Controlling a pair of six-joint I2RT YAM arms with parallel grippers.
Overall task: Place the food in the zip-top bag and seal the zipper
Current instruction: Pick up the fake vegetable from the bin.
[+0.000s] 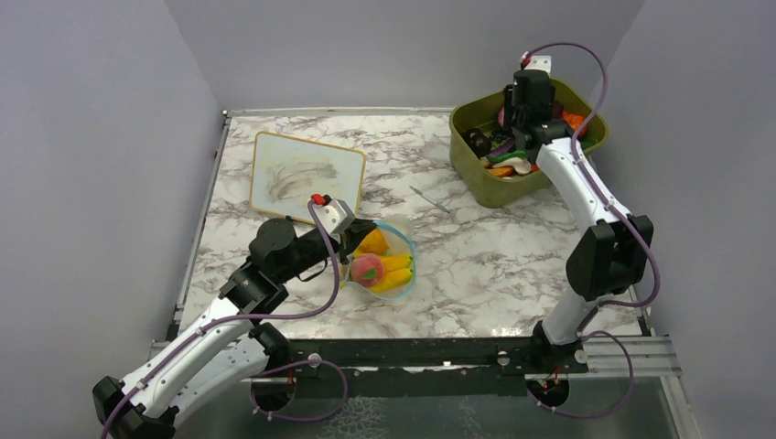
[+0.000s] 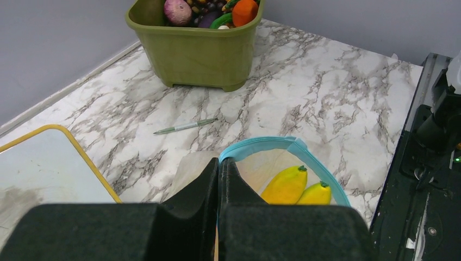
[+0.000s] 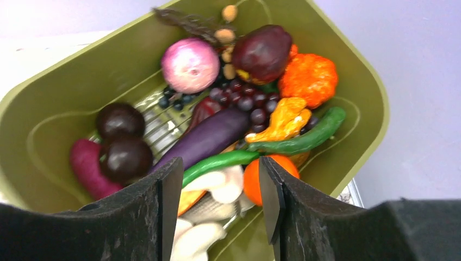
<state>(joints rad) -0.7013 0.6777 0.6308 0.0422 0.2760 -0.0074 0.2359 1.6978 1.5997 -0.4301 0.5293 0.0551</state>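
The crinkled yellow piece is below and to the right in the top view. My right gripper should go there next, down onto the yellow piece's uncovered end by the orange pumpkin [image 3: 292,109].
The clear zip-top bag [image 1: 400,247] lies on the marble table with its teal zipper [image 2: 270,144] arched open. Inside are two plump yellow pieces [image 2: 286,185], an orange piece [image 1: 373,242] and a pink-red fruit [image 1: 366,269]. My left gripper [image 2: 218,164] is shut on the bag's mouth edge at the left end of the zipper; it also shows in the top view [image 1: 364,236]. My right gripper [image 3: 217,198] is open and empty above the food in the olive-green tub [image 3: 49,103], over a green bean pod [image 3: 220,161], white pieces and an orange ball [image 3: 251,179].
The tub [image 1: 485,178] stands at the back right, holding several toy foods. A wood-framed white board [image 1: 307,174] lies back left of the bag. A thin pen [image 1: 428,198] lies between the board and the tub. Grey walls enclose the table.
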